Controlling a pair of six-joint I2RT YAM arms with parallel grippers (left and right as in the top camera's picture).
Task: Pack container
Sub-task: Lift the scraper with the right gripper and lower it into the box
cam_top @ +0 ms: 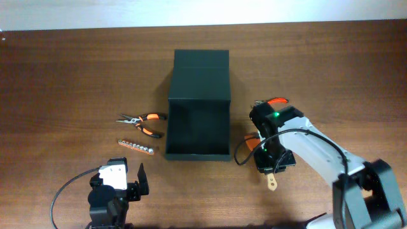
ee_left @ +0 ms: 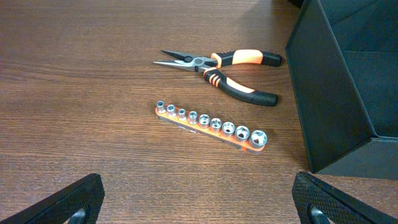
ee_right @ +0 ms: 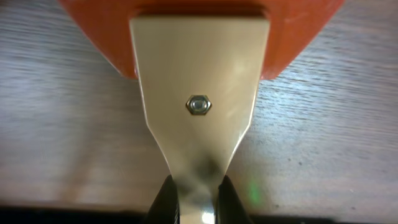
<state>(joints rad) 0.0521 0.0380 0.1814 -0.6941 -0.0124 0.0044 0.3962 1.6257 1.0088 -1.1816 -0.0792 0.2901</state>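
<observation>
The box's bottom is empty, so next I raise my right gripper, carry the hand tool's stem to the left in the overhead view and let it go low over it.
The container (cam_top: 198, 113) is a dark green-black box in the middle of the table, open, with its flap lid (cam_top: 201, 59) folded to the far side; its wall shows in the left wrist view (ee_left: 329, 93). My right gripper (cam_top: 270, 166) (ee_right: 198, 202) is to its right, shut on the narrow cream handle of an orange-headed scraper (ee_right: 199, 93) (cam_top: 272, 182), low over the table. My left gripper (cam_top: 121, 178) (ee_left: 202, 208) is open and empty near the front edge, left of the box.
Orange-and-black long-nose pliers (cam_top: 143, 121) (ee_left: 230, 68) and an orange rail of several sockets (cam_top: 137, 147) (ee_left: 211, 126) lie left of the box. Another orange-and-black tool (cam_top: 277, 100) lies partly hidden behind the right arm.
</observation>
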